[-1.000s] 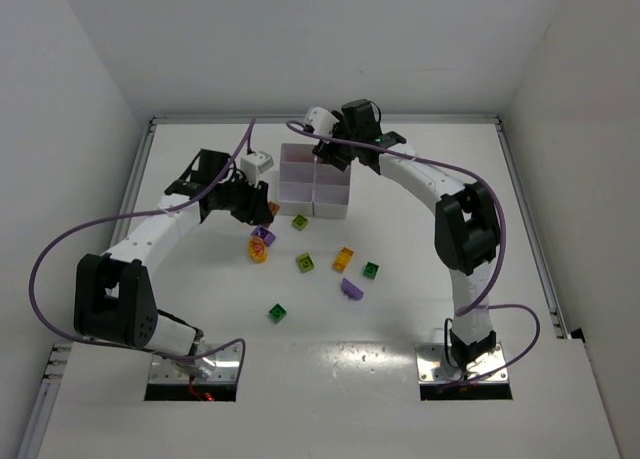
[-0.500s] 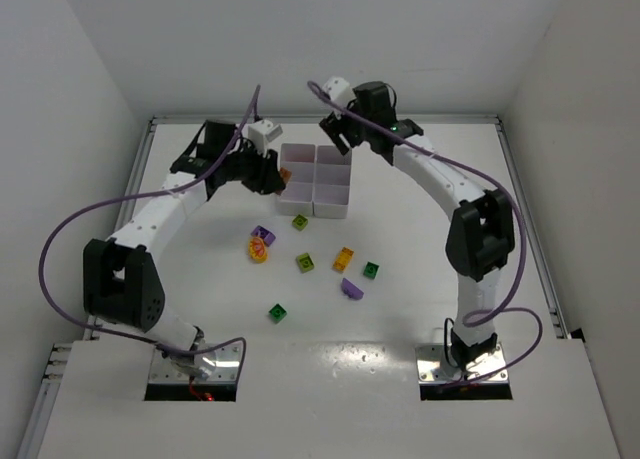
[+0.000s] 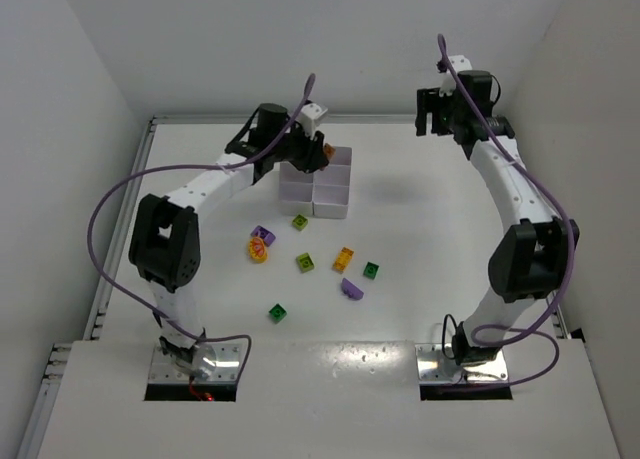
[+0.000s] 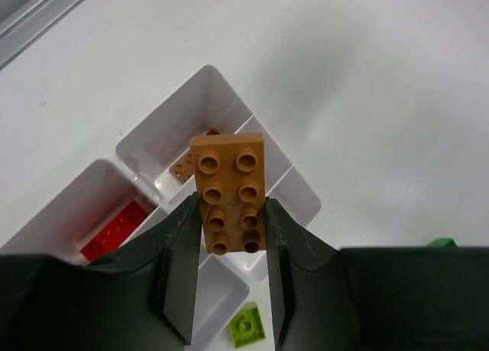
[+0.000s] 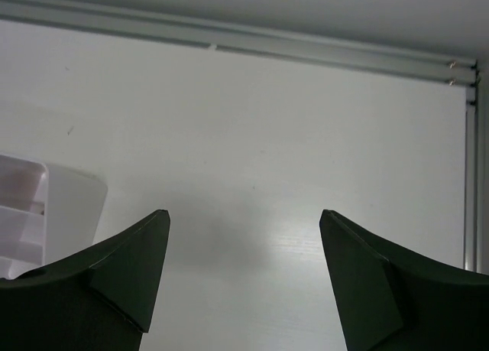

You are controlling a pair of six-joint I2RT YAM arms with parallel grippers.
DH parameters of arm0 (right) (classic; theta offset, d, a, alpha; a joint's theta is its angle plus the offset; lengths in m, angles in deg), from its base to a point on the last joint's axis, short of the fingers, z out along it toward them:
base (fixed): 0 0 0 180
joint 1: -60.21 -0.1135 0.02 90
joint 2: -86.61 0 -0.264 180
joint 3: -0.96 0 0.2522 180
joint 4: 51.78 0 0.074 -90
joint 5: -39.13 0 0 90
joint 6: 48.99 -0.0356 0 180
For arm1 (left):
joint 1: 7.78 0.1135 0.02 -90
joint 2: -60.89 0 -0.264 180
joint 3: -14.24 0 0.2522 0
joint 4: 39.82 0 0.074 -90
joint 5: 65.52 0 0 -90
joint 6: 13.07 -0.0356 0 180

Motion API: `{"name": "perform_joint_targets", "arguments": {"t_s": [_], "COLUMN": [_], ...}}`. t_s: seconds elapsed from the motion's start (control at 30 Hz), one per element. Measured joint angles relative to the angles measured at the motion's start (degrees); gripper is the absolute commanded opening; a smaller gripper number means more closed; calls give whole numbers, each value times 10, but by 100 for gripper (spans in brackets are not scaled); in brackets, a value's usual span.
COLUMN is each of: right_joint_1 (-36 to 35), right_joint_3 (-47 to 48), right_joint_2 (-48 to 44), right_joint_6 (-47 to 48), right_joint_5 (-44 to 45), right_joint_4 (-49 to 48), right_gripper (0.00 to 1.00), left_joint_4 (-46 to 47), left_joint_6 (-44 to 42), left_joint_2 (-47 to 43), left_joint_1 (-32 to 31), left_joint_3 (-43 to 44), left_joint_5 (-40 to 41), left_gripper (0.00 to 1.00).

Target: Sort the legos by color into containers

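My left gripper is higher than the section of the tray with the matching orange brick (image 3: pixel 342 156) (image 4: pixel 181 148) to its right in the top view, so next I go that way, lower and release.
My left gripper (image 3: pixel 325 155) is shut on an orange two-by-four brick (image 4: pixel 229 192) and holds it above the back compartments of the white grid tray (image 3: pixel 332 210). In the left wrist view the tray (image 4: pixel 304 199) lies below the brick. One compartment holds a small orange brick (image 4: pixel 183 167) and another a red brick (image 4: pixel 114 229). My right gripper (image 3: pixel 431 116) is open and empty above the table's back right part, away from the tray; its jaws stand wide apart in the right wrist view (image 5: pixel 244 221).
Loose bricks lie in front of the tray: lime (image 3: pixel 300 221), lime (image 3: pixel 306 263), purple (image 3: pixel 262 235), a yellow and red piece (image 3: pixel 259 251), orange (image 3: pixel 343 259), green (image 3: pixel 371 270), purple (image 3: pixel 351 289), green (image 3: pixel 277 312). A tray corner (image 5: pixel 46 206) shows in the right wrist view.
My left gripper has carried the orange brick from the tray's left side to above the tray. My right gripper has swung from over the tray to the back right.
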Motion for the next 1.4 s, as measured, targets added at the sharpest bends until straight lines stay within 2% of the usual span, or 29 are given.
{"name": "perform_joint_targets", "arguments": {"t_s": [0.3,0.6,1.07,1.17,1.2,1.3,1.33,1.4], "right_joint_1": [28,43,43,43,43,43,43,43], "right_joint_3": [-47,-52,-58,-58,-58,-58,-58,-58], "right_joint_2": [-10,-35,-37,-37,-37,-37,-37,-37], "right_joint_6": [-17,-19,-19,-18,-17,-16,-16,-16], "right_joint_5": [-44,-66,-80,-85,-86,-87,-87,-89], "right_joint_4": [35,38,39,39,39,39,40,42], "right_gripper": [80,80,81,81,81,81,81,81], "left_joint_4": [93,160,195,195,195,197,198,202], "left_joint_6": [-64,-75,-70,-73,-73,-77,-77,-80], "left_joint_2": [55,101,120,120,120,121,122,127], "left_joint_1": [-56,-58,-58,-58,-58,-58,-58,-58], "left_joint_3": [0,2,15,15,15,15,15,15], "left_joint_5": [74,129,141,143,144,148,151,153], "left_gripper": [0,0,0,16,25,33,43,53]}}
